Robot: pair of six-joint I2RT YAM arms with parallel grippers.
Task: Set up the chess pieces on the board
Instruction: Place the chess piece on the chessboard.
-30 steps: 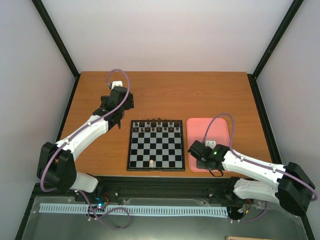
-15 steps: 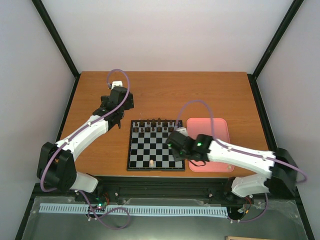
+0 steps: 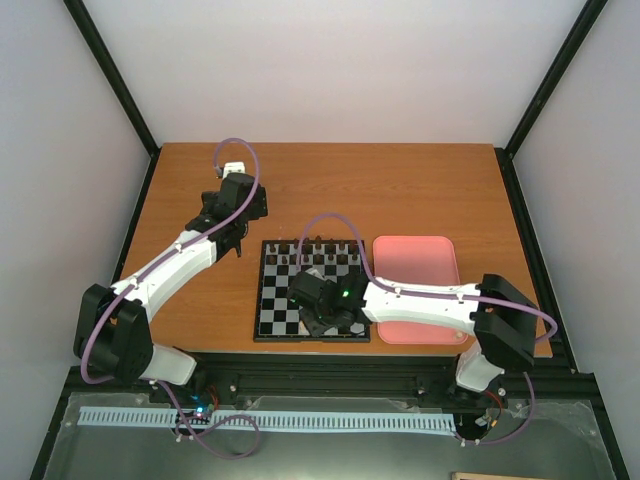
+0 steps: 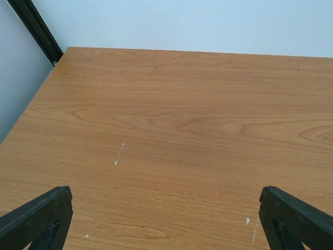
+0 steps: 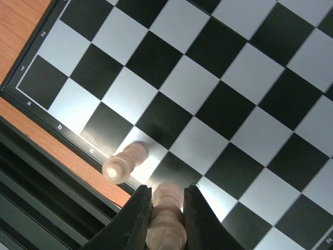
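The right gripper lowers next to release the cream piece on the dark near-row square (image 5: 175, 171), since that square lies below the fingers, beside the standing piece.
The black and white chessboard (image 3: 275, 295) lies at the table's front middle; it fills the right wrist view (image 5: 208, 67). My right gripper (image 3: 318, 318) hangs over the board's near row, shut on a cream chess piece (image 5: 167, 216) held between its fingers (image 5: 138, 219). A second cream piece (image 5: 124, 162) stands on a white square in the near row just left of it. My left gripper (image 3: 232, 238) is open and empty over bare table left of the board's far corner; its fingertips (image 4: 39, 219) show at the bottom corners of the left wrist view.
Dark brown pieces (image 3: 315, 250) stand in the board's two far rows. A pink tray (image 3: 415, 265) lies right of the board. The table's front edge and a black rail (image 5: 47, 172) run just beyond the board's near border.
My right arm has swung left from the pink tray across to the board's near row, carrying the cream piece. The left arm has not moved.
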